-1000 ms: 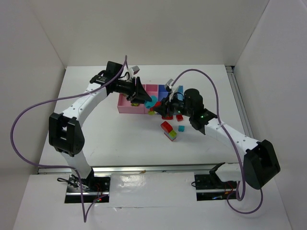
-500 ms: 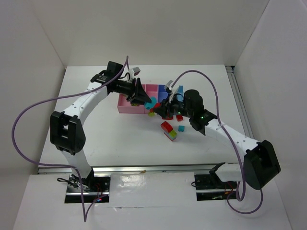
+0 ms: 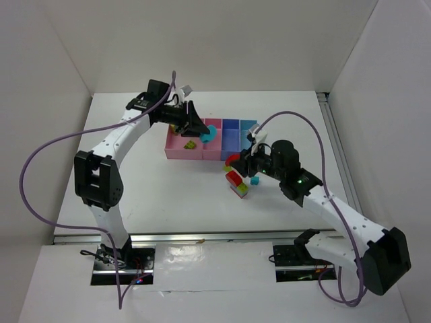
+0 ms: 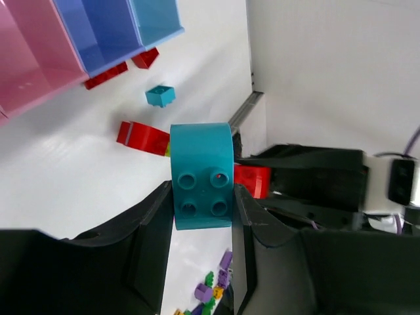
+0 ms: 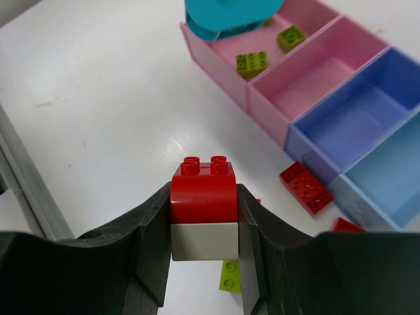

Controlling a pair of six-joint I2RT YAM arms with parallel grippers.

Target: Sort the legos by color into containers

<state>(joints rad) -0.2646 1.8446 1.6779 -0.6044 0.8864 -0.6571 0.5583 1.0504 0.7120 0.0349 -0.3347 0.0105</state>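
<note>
I will tilt my left gripper downward, lower it over the empty narrow pink bin [image 3: 212,148] [image 4: 42,56] and let go of the cyan brick, because lime legos are in the wide bin.
My left gripper [image 3: 202,131] is shut on a cyan lego [image 4: 201,177], holding it above the pink end of the containers [image 3: 182,153]. The bins run wide pink [image 5: 216,49], narrow pink [image 5: 315,79], periwinkle [image 5: 367,118], light blue [image 5: 394,177]. Three lime green legos [image 5: 252,62] lie in the wide pink bin. In front of the bins, my right gripper [image 3: 239,161] is shut on a red lego [image 5: 203,193] that has a white block under it, lifted off the table.
A flat red brick [image 5: 305,187] lies just in front of the periwinkle bin. A red and lime stack [image 3: 236,182] and a small cyan brick [image 3: 255,180] sit on the table below my right gripper. A lime piece [image 5: 230,275] shows under the held red lego.
My right arm has pulled back from the bins toward the near right, still holding the red lego. The left gripper has shifted slightly further back over the bins with the cyan lego.
</note>
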